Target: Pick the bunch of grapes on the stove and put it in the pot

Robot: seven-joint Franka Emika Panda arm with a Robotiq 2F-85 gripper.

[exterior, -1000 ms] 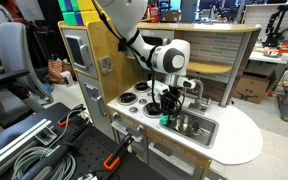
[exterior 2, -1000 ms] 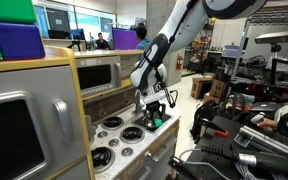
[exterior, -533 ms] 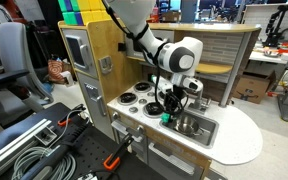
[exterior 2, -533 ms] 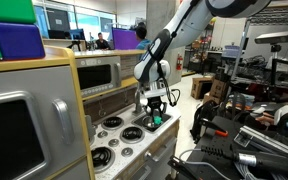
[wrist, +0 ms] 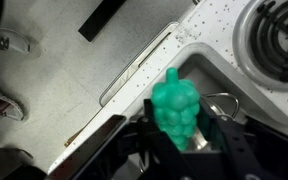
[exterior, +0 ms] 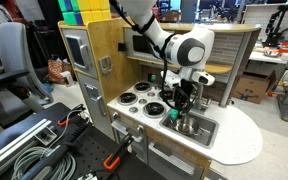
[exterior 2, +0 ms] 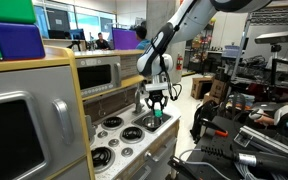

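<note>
I need to move the grapes away from the stove's edge, turning and lowering my gripper over the silver pot (exterior: 189,125) (wrist: 200,146) to let them go. The grapes still hang short of the pot's middle.
My gripper (exterior: 176,106) is shut on the bright green bunch of grapes (exterior: 171,114) and holds it in the air at the edge between the white stove (exterior: 134,98) and the sink. In the wrist view the grapes (wrist: 177,105) sit between my black fingers (wrist: 150,118), directly over the shiny silver pot (wrist: 200,146), which they mostly hide. The pot (exterior: 189,125) stands inside the sink basin. In an exterior view the gripper (exterior 2: 156,104) hangs with the grapes (exterior 2: 157,114) over the sink.
The rectangular sink basin (exterior: 206,128) lies beside the stove, with a faucet (exterior: 196,88) behind it. A black burner (wrist: 280,30) shows at the upper right of the wrist view. A grey microwave-like box (exterior: 76,50) and a wooden cabinet stand beside the stove. The floor lies beyond the counter edge (wrist: 134,72).
My gripper has lifted the grapes a little with a small sideways shift and now hangs over the pot. The grip has stayed shut.
</note>
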